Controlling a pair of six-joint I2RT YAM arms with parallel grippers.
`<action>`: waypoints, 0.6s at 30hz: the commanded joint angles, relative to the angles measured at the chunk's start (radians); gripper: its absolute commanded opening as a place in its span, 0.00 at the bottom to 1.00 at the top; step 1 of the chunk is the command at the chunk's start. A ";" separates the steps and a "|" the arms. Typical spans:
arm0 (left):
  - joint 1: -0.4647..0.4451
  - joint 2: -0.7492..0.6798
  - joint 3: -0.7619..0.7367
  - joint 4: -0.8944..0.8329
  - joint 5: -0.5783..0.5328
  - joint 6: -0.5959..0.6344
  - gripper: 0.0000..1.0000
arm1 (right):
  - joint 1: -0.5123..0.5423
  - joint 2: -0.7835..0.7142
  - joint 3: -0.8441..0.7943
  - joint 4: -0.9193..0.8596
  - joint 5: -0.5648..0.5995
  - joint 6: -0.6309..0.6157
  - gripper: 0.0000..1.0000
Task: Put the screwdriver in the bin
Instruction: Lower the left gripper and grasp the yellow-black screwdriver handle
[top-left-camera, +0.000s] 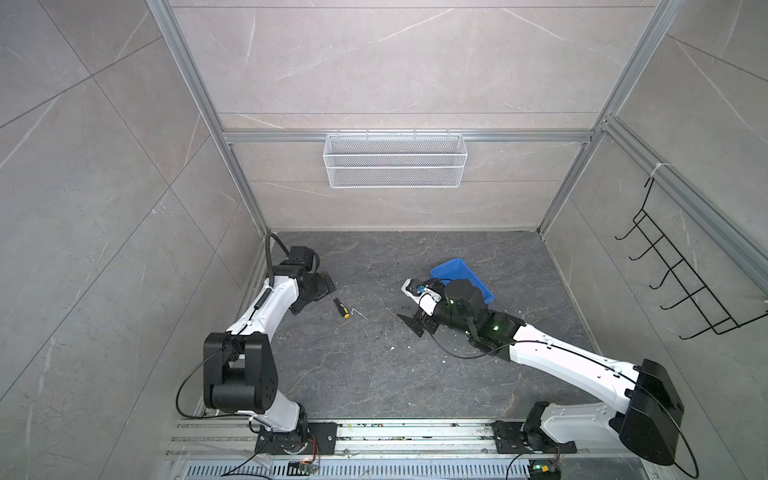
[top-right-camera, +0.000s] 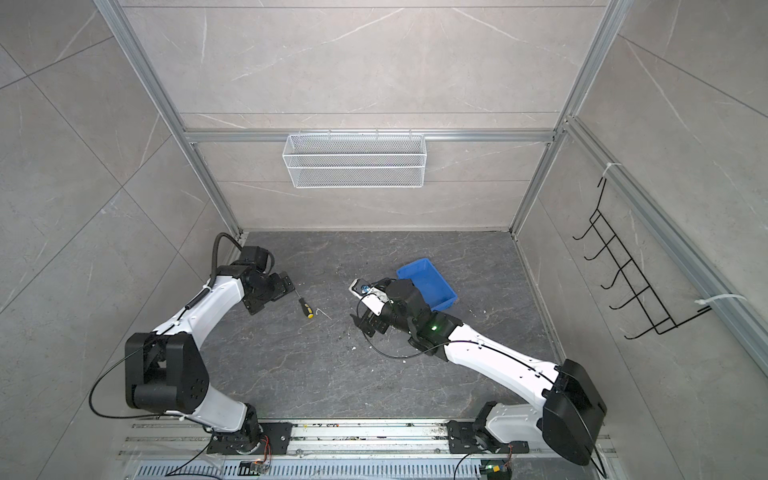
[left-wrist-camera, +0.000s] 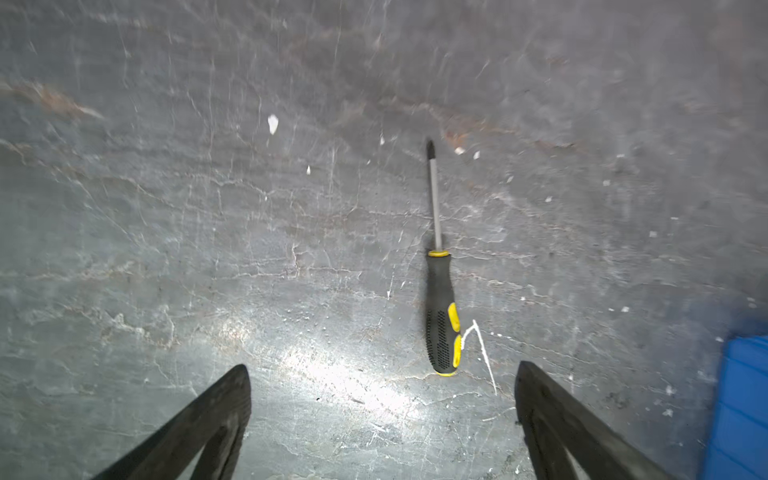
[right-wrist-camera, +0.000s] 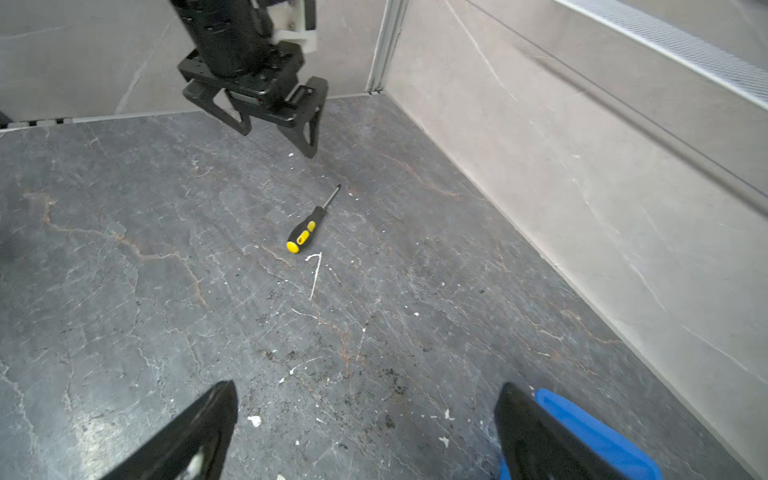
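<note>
I will center my left gripper over the handle's end by the shaft (top-left-camera: 337, 303) (left-wrist-camera: 439, 270) and lower it to close, because the screwdriver lies flat and is closer to one finger.
The screwdriver (top-left-camera: 340, 306) (top-right-camera: 305, 306), black-handled with yellow cap and band, lies flat on the dark floor left of centre. My left gripper (top-left-camera: 318, 292) (top-right-camera: 283, 287) hovers just behind its shaft tip, open and empty. In the left wrist view the screwdriver (left-wrist-camera: 440, 316) lies ahead of the spread left gripper (left-wrist-camera: 382, 368), nearer one finger. The blue bin (top-left-camera: 457, 270) (top-right-camera: 428, 282) sits right of centre, partly hidden by my right arm. My right gripper (top-left-camera: 415, 326) (right-wrist-camera: 368, 386) is open and empty, high in front of the bin (right-wrist-camera: 598, 436).
A small bent white line (top-left-camera: 353, 309) (right-wrist-camera: 316, 274) lies right beside the screwdriver's handle end. A white wire basket (top-left-camera: 395, 160) hangs on the back wall. A black hook rack (top-left-camera: 681, 274) hangs on the right wall. White crumbs dot the floor.
</note>
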 joint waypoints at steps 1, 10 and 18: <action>-0.036 0.074 0.099 -0.129 -0.003 -0.065 1.00 | 0.029 0.033 0.040 0.038 0.013 -0.008 0.99; -0.066 0.341 0.328 -0.312 0.006 -0.101 0.98 | 0.069 0.046 0.030 0.045 0.033 0.007 0.99; -0.073 0.460 0.420 -0.355 -0.016 -0.095 0.88 | 0.073 0.043 0.024 0.036 0.050 0.009 0.99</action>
